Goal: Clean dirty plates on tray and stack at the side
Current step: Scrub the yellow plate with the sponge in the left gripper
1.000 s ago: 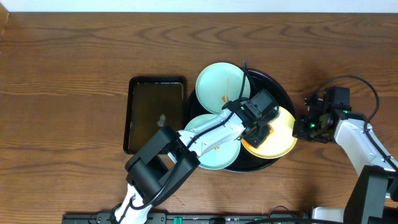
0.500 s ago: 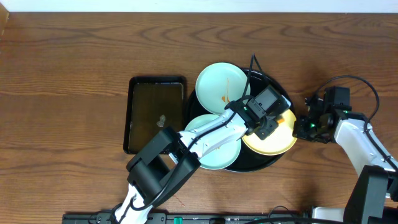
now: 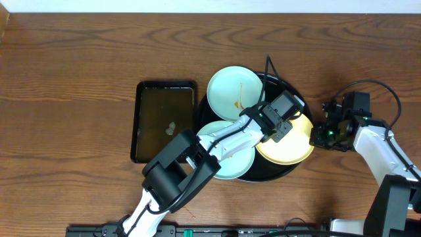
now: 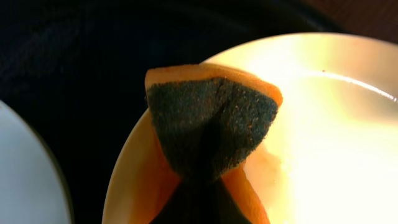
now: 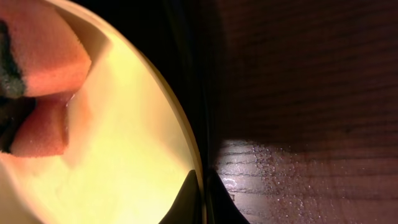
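Note:
The bare table is clear. My right gripper should move up and to the right in the overhead view next, then lower the yellow plate [image 3: 293, 150] onto the table.
The large round black tray [image 3: 295, 97] carries three plates. One mint plate [image 3: 230, 89] lies at its far left with orange streaks, another mint plate [image 3: 220, 168] lies near left under my left arm, and the yellow plate [image 3: 293, 150] is at the right. My left gripper [image 3: 279, 129] is shut on a folded orange sponge [image 4: 211, 124], dark scouring side outward, held at the yellow plate's [image 4: 329, 124] left edge. My right gripper [image 3: 320, 135] is shut on the yellow plate's right rim [image 5: 198, 168]. In the right wrist view the rim sits between the two fingertips [image 5: 186, 202].
A smaller rectangular black tray [image 3: 141, 122] lies left of the round tray, with a small pale blob [image 3: 170, 126] in it. Bare wooden table [image 3: 72, 72] surrounds both. A black cable [image 3: 268, 66] rises above the left gripper.
My left gripper has slid the sponge across the yellow plate toward the far side of the tray, and the left arm's near links shifted right. The right arm stayed still.

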